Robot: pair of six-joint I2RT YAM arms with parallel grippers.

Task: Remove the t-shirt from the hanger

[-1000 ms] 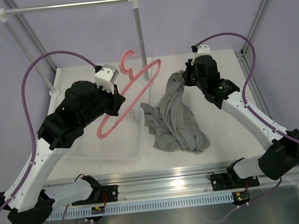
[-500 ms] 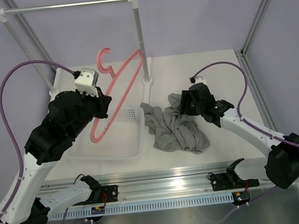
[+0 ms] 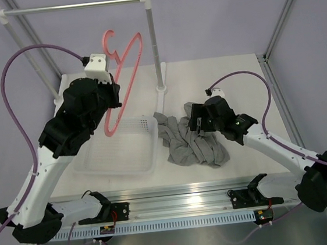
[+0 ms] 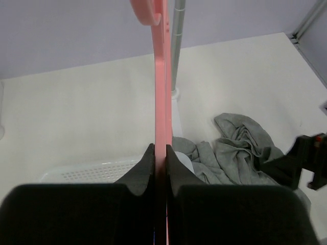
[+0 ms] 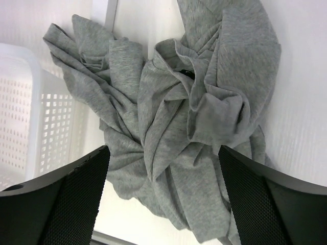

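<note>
My left gripper needs to carry the hanger (image 3: 129, 63) outward next, hook it over the crossbar (image 3: 85, 5), which is that way, and let go of it, because the hanger is bare.
The grey t-shirt (image 3: 180, 145) lies in a crumpled heap on the white table, right of the basket, with no hanger in it. It also shows in the wrist views, t-shirt (image 4: 240, 148) and t-shirt (image 5: 173, 127). My right gripper (image 3: 196, 121) hovers low over the heap's far right part. In its own view the right gripper (image 5: 163, 150) is open wide, nothing between the fingers. The pink hanger (image 3: 129, 63) is bare and raised, its hook near the rail. My left gripper (image 4: 160, 150) is shut on the hanger's (image 4: 160, 76) thin bar.
A white perforated basket (image 3: 119, 171) sits under the left arm, its right rim touching the t-shirt. The white-and-silver clothes rail (image 3: 75, 5) spans the back, its right post (image 3: 152, 41) standing on the table just behind the heap. Purple cables loop beside both arms.
The right gripper came down with the t-shirt and opened, leaving it heaped on the table. The left arm lifted the hanger up and back toward the rail.
</note>
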